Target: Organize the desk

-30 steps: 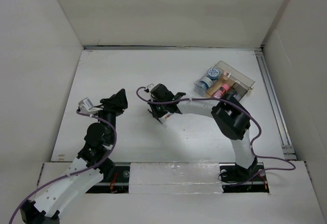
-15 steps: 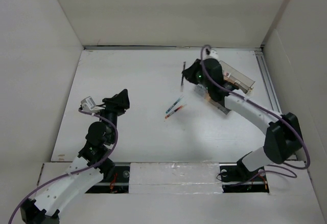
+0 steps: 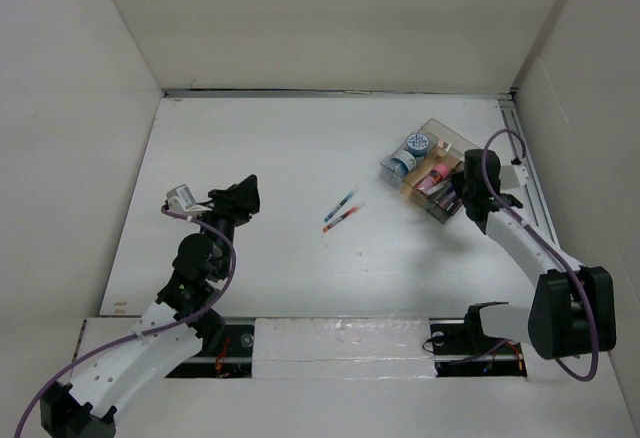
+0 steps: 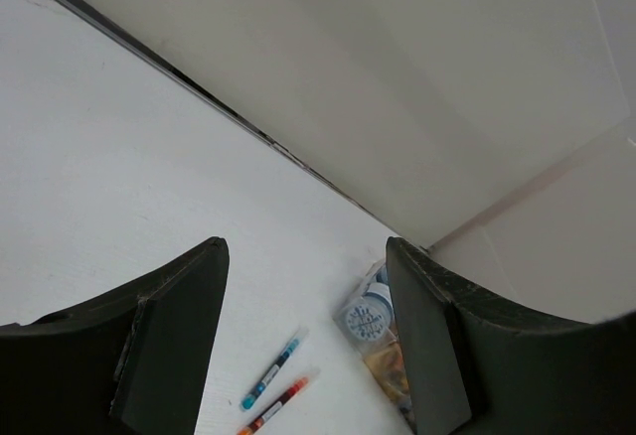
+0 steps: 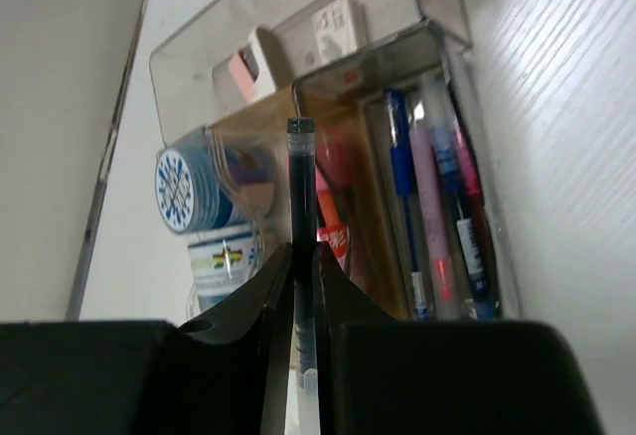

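My right gripper should next move over the clear organizer box's pen slot [image 3: 444, 199] [image 5: 431, 203], and there it should let go of the black pen.
The white desk [image 3: 270, 248] holds two loose pens at its middle: a blue pen [image 3: 341, 204] and a red pen [image 3: 343, 218], also in the left wrist view, blue [image 4: 270, 369] and red [image 4: 270, 410]. My right gripper [image 3: 462, 180] is shut on a black pen [image 5: 301, 256] and hovers at the near side of the clear plastic organizer box [image 3: 480, 154], whose pen slot holds several pens [image 5: 437, 207]. My left gripper [image 3: 243, 196] is open and empty, above the desk's left part, pointing toward the loose pens.
The box also holds blue-and-white tubs [image 3: 411, 150] and a pink item [image 3: 437, 174]. A metal rail [image 3: 535, 203] runs along the desk's right edge. White panels wall the desk at the back and both sides.
My right arm swung from the desk's middle to the organizer box at the right, carrying the black pen. The left gripper edged slightly right. The two loose pens became visible.
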Controlling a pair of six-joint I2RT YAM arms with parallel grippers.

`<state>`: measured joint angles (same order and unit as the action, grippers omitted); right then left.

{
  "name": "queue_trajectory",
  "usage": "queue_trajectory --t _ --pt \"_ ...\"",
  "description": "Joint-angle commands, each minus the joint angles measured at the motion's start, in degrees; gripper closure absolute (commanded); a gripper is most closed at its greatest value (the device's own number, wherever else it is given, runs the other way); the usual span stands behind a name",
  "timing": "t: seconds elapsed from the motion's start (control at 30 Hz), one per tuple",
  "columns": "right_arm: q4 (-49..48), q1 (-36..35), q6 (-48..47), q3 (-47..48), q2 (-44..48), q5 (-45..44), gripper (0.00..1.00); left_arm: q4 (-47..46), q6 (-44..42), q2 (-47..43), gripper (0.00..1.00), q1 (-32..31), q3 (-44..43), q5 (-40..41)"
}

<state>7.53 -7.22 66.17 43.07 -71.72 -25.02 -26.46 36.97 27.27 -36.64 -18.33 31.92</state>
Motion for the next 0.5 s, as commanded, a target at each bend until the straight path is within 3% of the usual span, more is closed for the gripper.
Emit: queue_trajectory --t 0.0,0.13,0.23,0.47 --pt "-1.12 3.09 1.07 -0.09 2.47 -2.23 1.0 -2.81 -0.14 0.42 0.39 -0.1 -0.92 -0.46" --pt "-0.32 6.16 -1.39 -0.09 1.24 -2.85 1.0 -2.89 -0.06 -0.11 0.39 -0.1 -0.75 -0.37" --pt "-2.43 8.62 -2.98 0.52 -1.12 1.98 1.0 -2.64 -0.14 0.15 0.39 -0.1 -1.01 -0.72" --pt "0.02 8.63 -4.3 3.6 -5.26 4.0 1.0 -2.46 -0.06 0.24 0.39 -0.1 -1.1 -0.54"
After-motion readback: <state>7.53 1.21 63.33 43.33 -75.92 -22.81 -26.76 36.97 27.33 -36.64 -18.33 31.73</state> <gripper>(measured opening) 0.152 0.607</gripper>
